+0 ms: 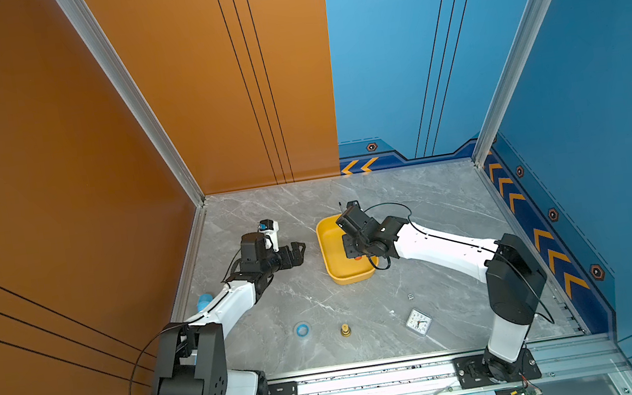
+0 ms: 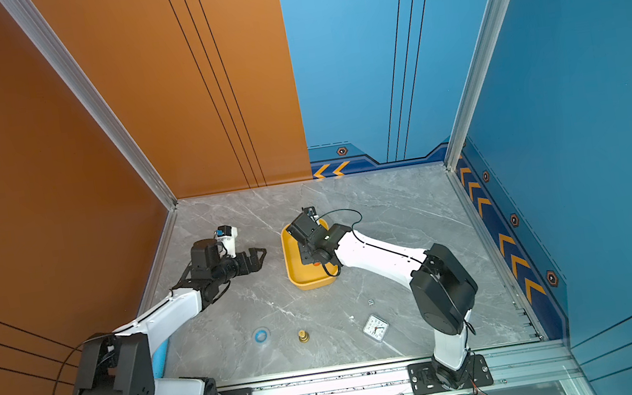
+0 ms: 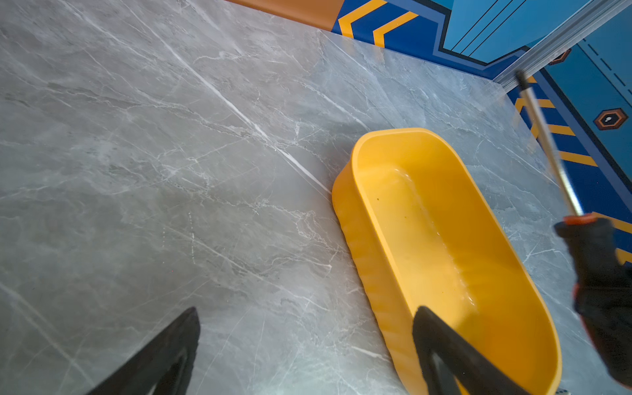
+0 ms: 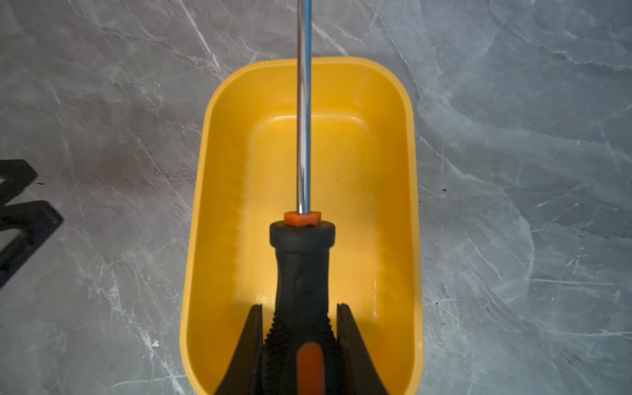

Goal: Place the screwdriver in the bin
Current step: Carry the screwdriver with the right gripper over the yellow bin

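The yellow bin's empty bottom is below my right gripper, so it should go down between the bin's long sides and release the screwdriver's black handle.
The yellow bin (image 1: 333, 255) (image 2: 294, 266) lies in the middle of the grey marble table. My right gripper (image 4: 300, 305) hangs over the bin, shut on the black handle of the screwdriver (image 4: 302, 256). The chrome shaft points away over the bin's far end, and the left wrist view shows the screwdriver (image 3: 547, 147) raised above the bin (image 3: 427, 205). Its orange end (image 1: 357, 258) peeks out under the right wrist. My left gripper (image 1: 298, 248) (image 3: 307, 311) stands open and empty just left of the bin (image 4: 359, 171).
Near the front of the table lie a small white clock (image 1: 418, 322), a brass fitting (image 1: 345, 330), a blue-rimmed ring (image 1: 301, 329) and a tiny die (image 1: 410, 297). A light blue object (image 1: 204, 301) lies by the left arm. Walls close off three sides of the table.
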You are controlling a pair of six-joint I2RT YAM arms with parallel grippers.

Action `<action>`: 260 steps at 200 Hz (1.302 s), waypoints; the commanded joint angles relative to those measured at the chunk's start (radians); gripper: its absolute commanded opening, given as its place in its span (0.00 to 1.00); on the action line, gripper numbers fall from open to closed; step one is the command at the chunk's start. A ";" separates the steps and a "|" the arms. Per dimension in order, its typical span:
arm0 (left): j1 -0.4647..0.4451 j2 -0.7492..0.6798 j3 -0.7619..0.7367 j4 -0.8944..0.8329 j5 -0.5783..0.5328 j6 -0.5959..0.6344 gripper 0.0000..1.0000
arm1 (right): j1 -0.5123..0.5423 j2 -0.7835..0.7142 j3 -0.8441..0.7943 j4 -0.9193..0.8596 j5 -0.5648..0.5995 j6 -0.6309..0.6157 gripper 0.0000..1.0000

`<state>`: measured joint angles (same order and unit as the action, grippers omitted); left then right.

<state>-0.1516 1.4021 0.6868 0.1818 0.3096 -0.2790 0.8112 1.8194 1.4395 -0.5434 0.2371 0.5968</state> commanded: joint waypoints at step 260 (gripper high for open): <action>-0.012 -0.034 0.013 -0.158 0.036 0.004 0.98 | 0.005 0.303 0.114 -0.032 -0.025 0.012 0.04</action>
<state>-0.1555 1.3930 0.6979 0.0540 0.3668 -0.2966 0.8120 2.0956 1.5417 -0.5583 0.2203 0.6033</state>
